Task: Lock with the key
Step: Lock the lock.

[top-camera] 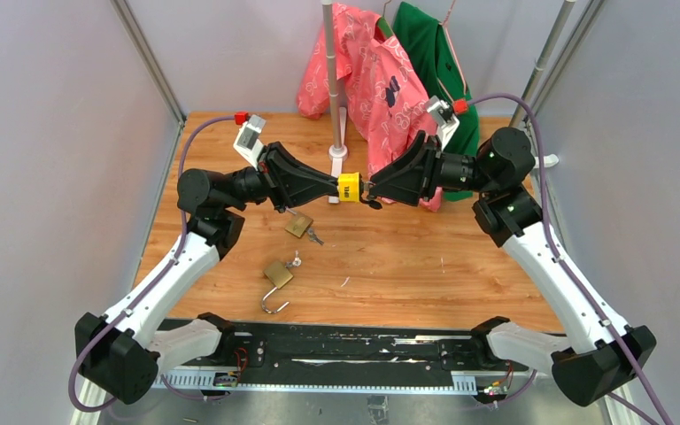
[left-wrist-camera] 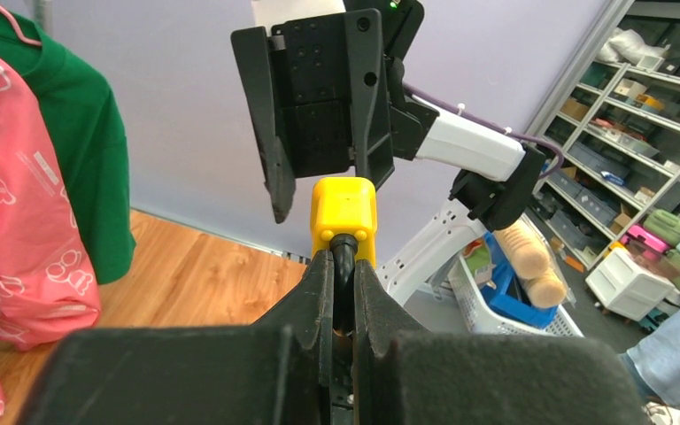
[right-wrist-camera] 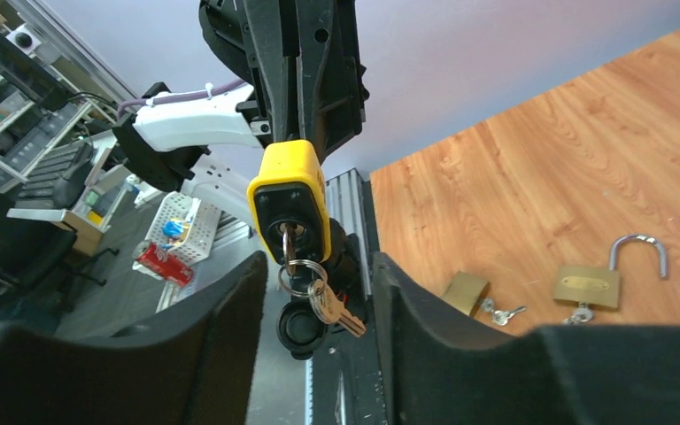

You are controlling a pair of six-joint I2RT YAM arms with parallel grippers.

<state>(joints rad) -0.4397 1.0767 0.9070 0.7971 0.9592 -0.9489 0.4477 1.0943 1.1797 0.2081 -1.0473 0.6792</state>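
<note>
I will carry the padlock over and down to the bare tabletop below my left gripper and to its right in the top view, then release it.
A yellow padlock [top-camera: 348, 188] hangs in the air above the table's middle. My left gripper [top-camera: 335, 188] is shut on its black shackle [left-wrist-camera: 343, 264], with the yellow body [left-wrist-camera: 343, 208] just past the fingertips. In the right wrist view the lock's keyhole face [right-wrist-camera: 289, 208] has a key [right-wrist-camera: 287, 237] in it. A ring with a spare key [right-wrist-camera: 332, 310] and a black dust cap [right-wrist-camera: 299, 329] dangle below it. My right gripper [right-wrist-camera: 319, 266] is open, its fingers on either side of the key and ring without touching them. It faces the lock from the right [top-camera: 374, 193].
Two brass padlocks lie on the wooden table, both [top-camera: 298, 225] with their shackles open and small keys [top-camera: 314, 236] beside them. A stand pole [top-camera: 330, 80] holds a pink shirt [top-camera: 367, 75] and a green shirt [top-camera: 425, 44] at the back.
</note>
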